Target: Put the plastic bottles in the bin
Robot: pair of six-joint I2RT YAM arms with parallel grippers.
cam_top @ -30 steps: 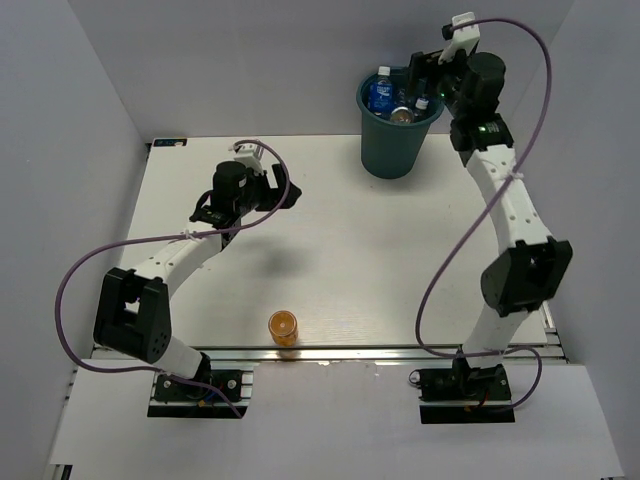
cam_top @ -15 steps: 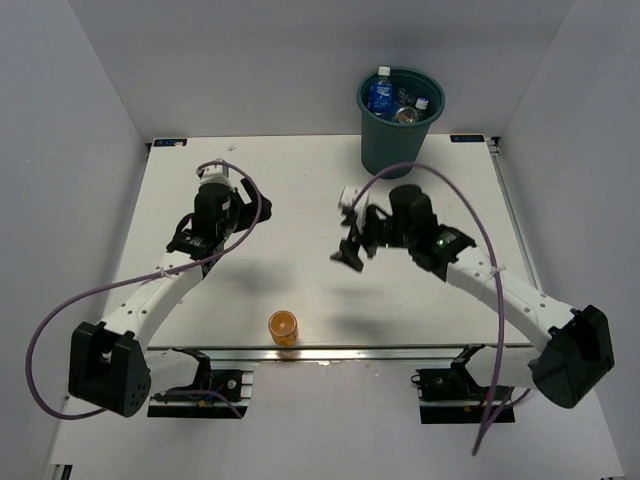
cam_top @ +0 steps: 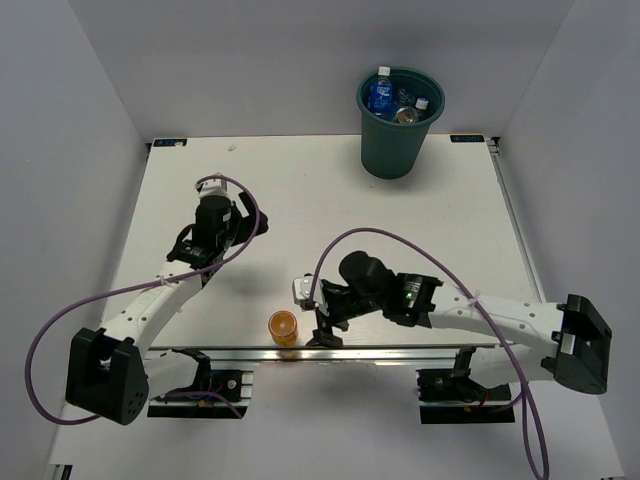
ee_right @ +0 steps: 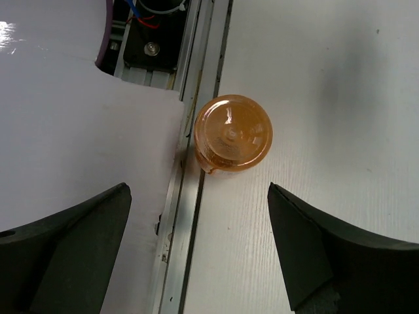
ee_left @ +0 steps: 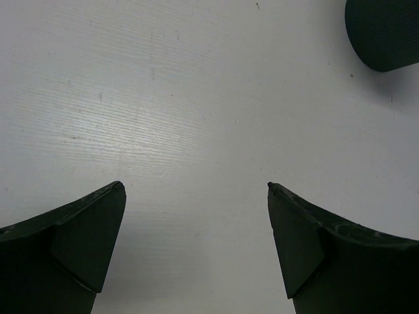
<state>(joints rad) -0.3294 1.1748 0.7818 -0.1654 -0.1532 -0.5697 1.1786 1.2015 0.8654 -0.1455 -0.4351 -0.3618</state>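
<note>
My right gripper comes down and to the left in the top view, around the orange bottle's round top, next. The bottle stands beyond my open fingers.
One orange bottle (cam_top: pixel 283 327) stands at the table's near edge; in the right wrist view it (ee_right: pixel 232 133) shows end-on beside the metal rail. My right gripper (cam_top: pixel 323 328) is open and empty just right of it; in its wrist view (ee_right: pixel 196 190) the bottle lies beyond the fingertips, apart from both. The dark teal bin (cam_top: pixel 398 150) stands at the far right with several bottles inside, one with a blue label (cam_top: pixel 380 95). My left gripper (cam_top: pixel 215 240) is open and empty over bare table at the left (ee_left: pixel 196 186).
The aluminium rail (ee_right: pixel 193 216) and the table's front edge run right beside the orange bottle. A dark ribbed round shape (ee_left: pixel 383 33) shows at the top right of the left wrist view. White walls enclose the table on three sides.
My right arm has swung from above the bin down across the table to the near edge beside the orange bottle. My left arm has drawn back a little to the left and nearer.
</note>
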